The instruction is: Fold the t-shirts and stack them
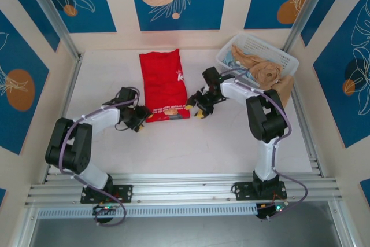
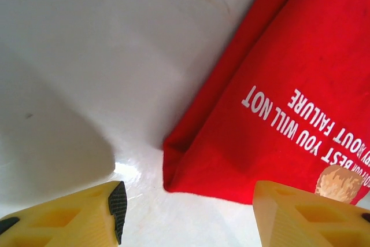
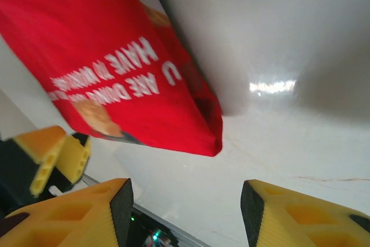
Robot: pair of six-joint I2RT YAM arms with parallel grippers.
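Observation:
The robot's open fingers still frame only bare table short of the t-shirt's red hem, so the right gripper will next lower onto the t-shirt's near corner [image 1: 188, 116] [image 3: 211, 144] beside it and close.
A red t-shirt [image 1: 165, 85] lies folded into a long strip on the white table, with white lettering and a tan print at its near end. My left gripper [image 1: 140, 118] stands open at the shirt's near left corner. In the left wrist view its yellow fingers [image 2: 87, 215] frame bare table just short of the red hem [image 2: 231, 160], and my left gripper [image 2: 191, 218] holds nothing. My right gripper [image 1: 196, 108] stands open at the near right corner. Seen from the right wrist, my right gripper [image 3: 185, 212] is over bare table, apart from the shirt corner [image 3: 202, 131].
A white lattice basket [image 1: 272, 47] holding tan cloth [image 1: 263, 70] stands at the back right, just behind the right arm. An aluminium rail [image 1: 185, 186] runs along the near table edge. The left gripper's yellow fingers [image 3: 52, 154] show past the shirt in the right wrist view.

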